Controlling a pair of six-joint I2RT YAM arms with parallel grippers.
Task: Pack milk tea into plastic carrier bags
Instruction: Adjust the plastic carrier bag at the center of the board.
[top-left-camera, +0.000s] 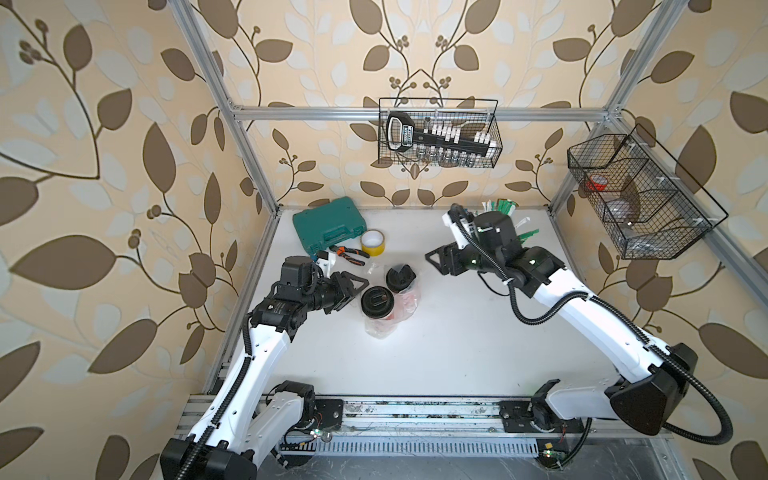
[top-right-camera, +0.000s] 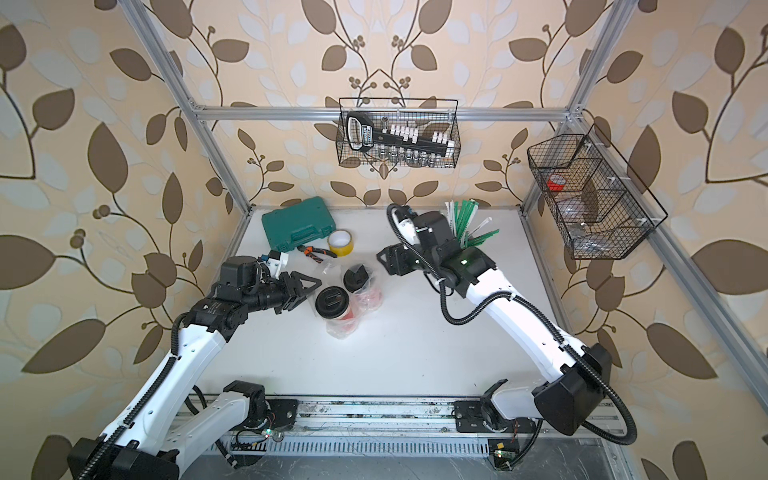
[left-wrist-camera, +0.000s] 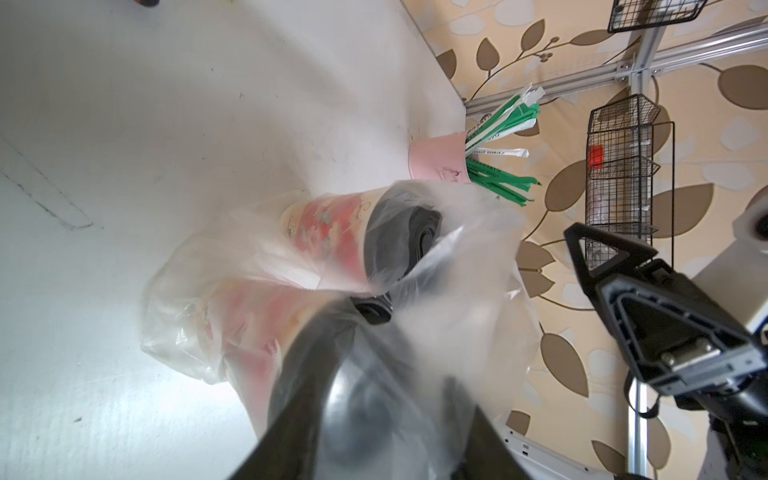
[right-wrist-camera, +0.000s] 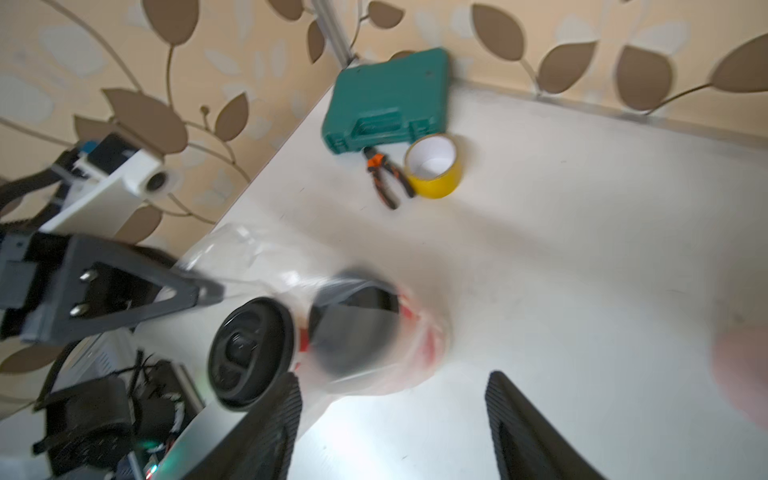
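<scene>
My right gripper swings away from the milk tea cups next, turning outward, onto a green straw's upper end (top-right-camera: 466, 211), because straws stick out above the pink cup.
Two milk tea cups, red with black lids, stand side by side inside the transparent carrier bag (top-left-camera: 380, 328) on the white table, left of centre. The nearer lid (top-left-camera: 377, 302) and the farther lid (top-left-camera: 400, 277) show in both top views. My left gripper (top-left-camera: 357, 286) sits just left of the nearer cup, open. In the left wrist view blurred bag film (left-wrist-camera: 457, 291) drapes across its spread jaws; I cannot tell if it touches them. My right gripper (top-left-camera: 434, 257) hangs above the table, behind and right of the cups. It is open and holds nothing, as the right wrist view (right-wrist-camera: 395, 415) shows.
A green tool case (top-left-camera: 328, 224), a yellow tape roll (top-left-camera: 372, 242) and orange-handled pliers (top-left-camera: 349, 253) lie at the back left. A pink cup of straws (left-wrist-camera: 436, 160) stands at the back right, behind my right arm. Wire baskets (top-left-camera: 440, 133) hang on the walls.
</scene>
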